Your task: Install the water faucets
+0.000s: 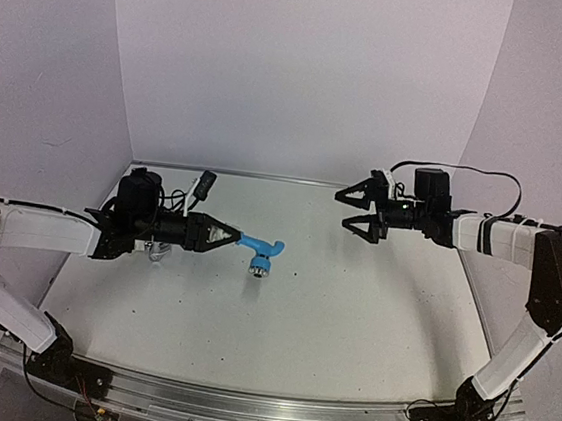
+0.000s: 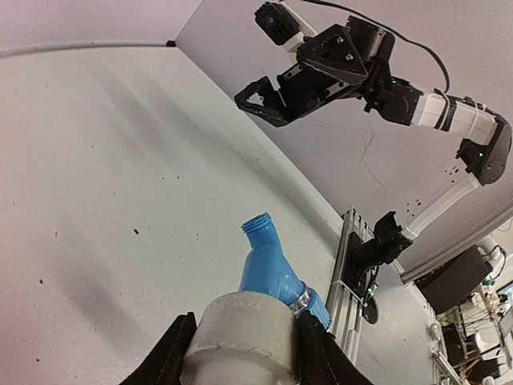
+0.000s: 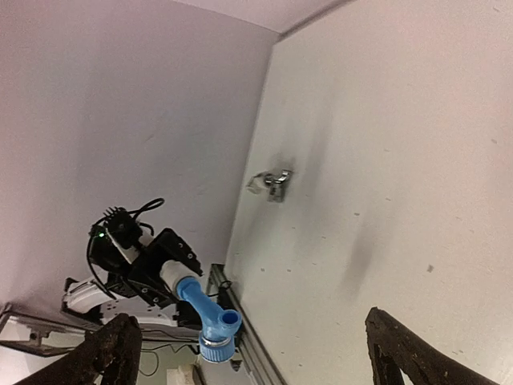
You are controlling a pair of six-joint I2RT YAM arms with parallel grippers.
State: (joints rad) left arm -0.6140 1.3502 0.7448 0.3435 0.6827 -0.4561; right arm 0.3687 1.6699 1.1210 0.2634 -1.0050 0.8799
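Observation:
The light blue faucet [image 1: 260, 250] is already in the white fitting [image 2: 240, 337]. Next, my left gripper will lower it onto the table beside the silver metal faucet and let it go.
My left gripper [image 1: 220, 235] is shut on a stubby white cylindrical fitting [image 2: 240, 337], held above the table. The light blue faucet [image 1: 260, 250] sticks out of that fitting, its threaded end pointing away in the left wrist view [image 2: 272, 269]. It also shows in the right wrist view [image 3: 210, 314]. The silver metal faucet [image 3: 272, 183] lies on the table at the far left, partly under my left gripper in the top view [image 1: 160, 251]. My right gripper [image 1: 357, 210] is open and empty, raised at the back right, facing the left gripper [image 3: 260, 361].
A black and white camera is mounted on my left arm. The white table [image 1: 352, 298] is enclosed by white walls on three sides. An aluminium rail [image 1: 260, 409] runs along the near edge.

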